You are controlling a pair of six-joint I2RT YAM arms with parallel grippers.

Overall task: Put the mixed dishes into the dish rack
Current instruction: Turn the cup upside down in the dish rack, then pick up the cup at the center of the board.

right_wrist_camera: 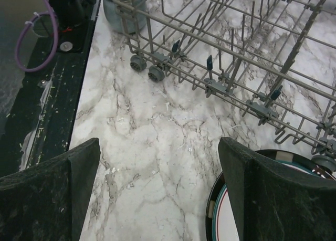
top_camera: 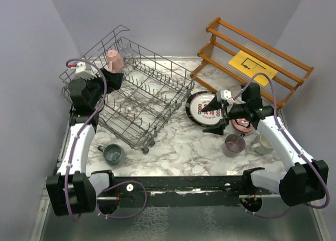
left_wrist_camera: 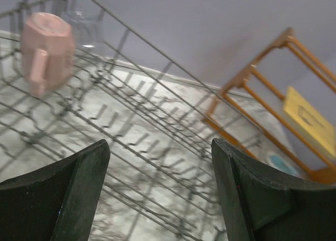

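The right gripper swings back toward the mauve mug next and tips its fingers downward. It then lowers them over the mug's far rim (top_camera: pixel 235 135), since the mug's opening faces up.
The grey wire dish rack (top_camera: pixel 147 96) stands at the back left. A pink mug (top_camera: pixel 114 60) sits upside down in its far corner beside a clear glass (left_wrist_camera: pixel 86 27). My left gripper (top_camera: pixel 113 79) hovers over the rack's left side, open and empty (left_wrist_camera: pixel 160 146), with the pink mug (left_wrist_camera: pixel 46 46) ahead of it. My right gripper (top_camera: pixel 215 116) is open and empty (right_wrist_camera: pixel 159 146) just above the near edge of the black-rimmed plate (top_camera: pixel 201 108), whose rim (right_wrist_camera: pixel 216 215) shows by the right finger. A grey-teal mug (top_camera: pixel 113 154), a mauve mug (top_camera: pixel 233 145) and a cream mug (top_camera: pixel 262 144) stand on the table.
An orange-brown wooden shelf (top_camera: pixel 252 62) with a yellow sheet (top_camera: pixel 252 64) stands at the back right. A red patterned bowl (top_camera: pixel 244 125) lies under the right arm. The rack's wheels (right_wrist_camera: pixel 147 67) and the grey-teal mug (right_wrist_camera: pixel 123 7) show ahead of the right gripper.
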